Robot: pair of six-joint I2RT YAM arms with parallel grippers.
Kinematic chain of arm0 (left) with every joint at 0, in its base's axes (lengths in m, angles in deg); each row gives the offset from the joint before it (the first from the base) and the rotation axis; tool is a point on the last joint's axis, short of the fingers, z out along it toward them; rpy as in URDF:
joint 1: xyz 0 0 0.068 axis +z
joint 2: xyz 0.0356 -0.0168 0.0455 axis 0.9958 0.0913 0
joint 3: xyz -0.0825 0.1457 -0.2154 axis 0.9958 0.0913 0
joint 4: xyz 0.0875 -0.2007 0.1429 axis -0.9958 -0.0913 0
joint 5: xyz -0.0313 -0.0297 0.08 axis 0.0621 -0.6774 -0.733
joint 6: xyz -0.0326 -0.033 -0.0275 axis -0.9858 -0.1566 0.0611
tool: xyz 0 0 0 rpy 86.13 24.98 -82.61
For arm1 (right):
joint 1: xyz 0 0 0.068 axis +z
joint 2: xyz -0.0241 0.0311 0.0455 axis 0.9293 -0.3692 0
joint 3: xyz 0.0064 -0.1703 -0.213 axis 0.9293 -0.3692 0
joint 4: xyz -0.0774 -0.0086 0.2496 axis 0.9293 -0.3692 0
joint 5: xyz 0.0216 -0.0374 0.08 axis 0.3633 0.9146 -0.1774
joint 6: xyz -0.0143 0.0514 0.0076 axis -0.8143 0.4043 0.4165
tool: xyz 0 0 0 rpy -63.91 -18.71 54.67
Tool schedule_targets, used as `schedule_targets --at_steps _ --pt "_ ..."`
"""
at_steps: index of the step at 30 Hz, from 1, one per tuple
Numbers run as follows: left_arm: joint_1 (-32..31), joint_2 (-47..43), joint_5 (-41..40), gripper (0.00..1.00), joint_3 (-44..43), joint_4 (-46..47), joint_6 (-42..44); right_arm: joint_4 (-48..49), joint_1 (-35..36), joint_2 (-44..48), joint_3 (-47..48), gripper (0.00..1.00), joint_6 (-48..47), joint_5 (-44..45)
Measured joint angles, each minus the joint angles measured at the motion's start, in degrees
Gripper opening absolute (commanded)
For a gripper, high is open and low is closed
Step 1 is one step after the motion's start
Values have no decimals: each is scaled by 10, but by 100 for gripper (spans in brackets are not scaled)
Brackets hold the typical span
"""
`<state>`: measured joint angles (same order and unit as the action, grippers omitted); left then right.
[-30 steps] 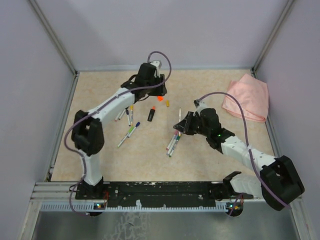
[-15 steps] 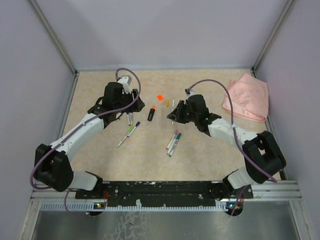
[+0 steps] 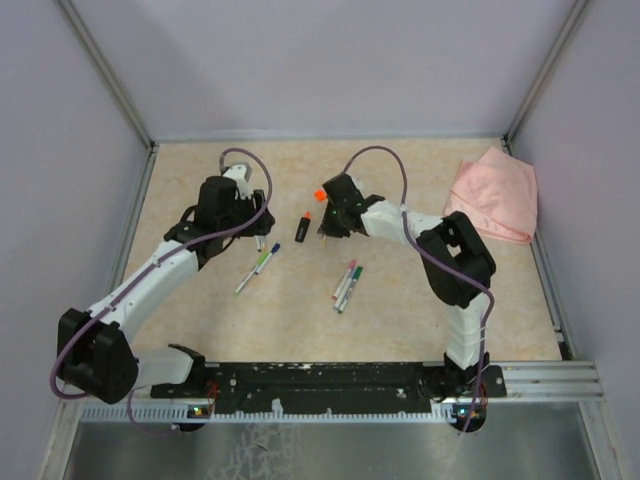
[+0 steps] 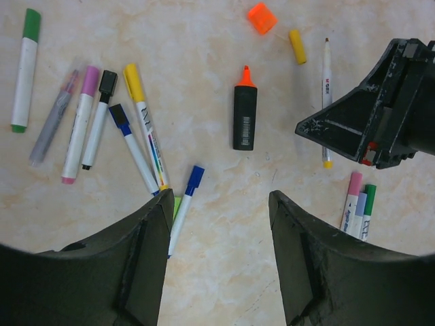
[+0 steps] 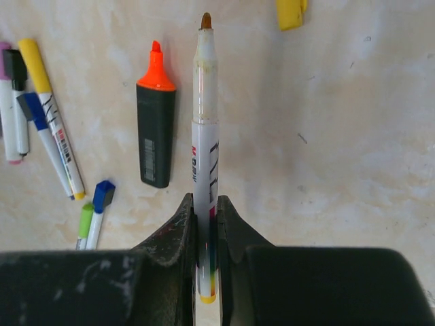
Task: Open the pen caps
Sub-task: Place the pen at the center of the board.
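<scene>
The marker's tip is bare and a yellow cap [image 5: 291, 12] lies loose, so the robot's right gripper will next go down onto the clear table beside the black highlighter and release.
My right gripper [image 5: 206, 204] is shut on an uncapped white marker [image 5: 205, 129] with a yellow tail end, low over the table at centre [image 3: 325, 222]. A loose yellow cap [image 5: 291, 12] and a loose orange cap [image 4: 262, 17] lie just beyond its tip. My left gripper [image 4: 219, 204] is open and empty above several capped markers: green [image 4: 31, 24], pink [image 4: 89, 80], black [image 4: 107, 81], yellow [image 4: 133, 81] and blue [image 4: 196, 178] caps. It sits left of centre in the top view [image 3: 240, 232].
An uncapped black highlighter [image 4: 245, 115] with an orange tip lies between the two grippers. Capped pink and green markers [image 3: 347, 284] lie nearer the front. A pink cloth [image 3: 492, 195] sits at the back right by the wall.
My right gripper has moved left and farther out with the marker held in it. My left gripper has pulled back from the far middle to above the markers on the left.
</scene>
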<state>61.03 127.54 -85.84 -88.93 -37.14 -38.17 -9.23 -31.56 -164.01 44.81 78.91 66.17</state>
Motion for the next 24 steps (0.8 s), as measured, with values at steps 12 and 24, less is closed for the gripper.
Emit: schedule_targets --at_steps 12,24 --pt "4 0 -24 64 4 -7 6 -114 6 -95 132 13 1 62" --pt "6 3 -24 64 4 -9 8 -150 6 -115 150 25 0 80"
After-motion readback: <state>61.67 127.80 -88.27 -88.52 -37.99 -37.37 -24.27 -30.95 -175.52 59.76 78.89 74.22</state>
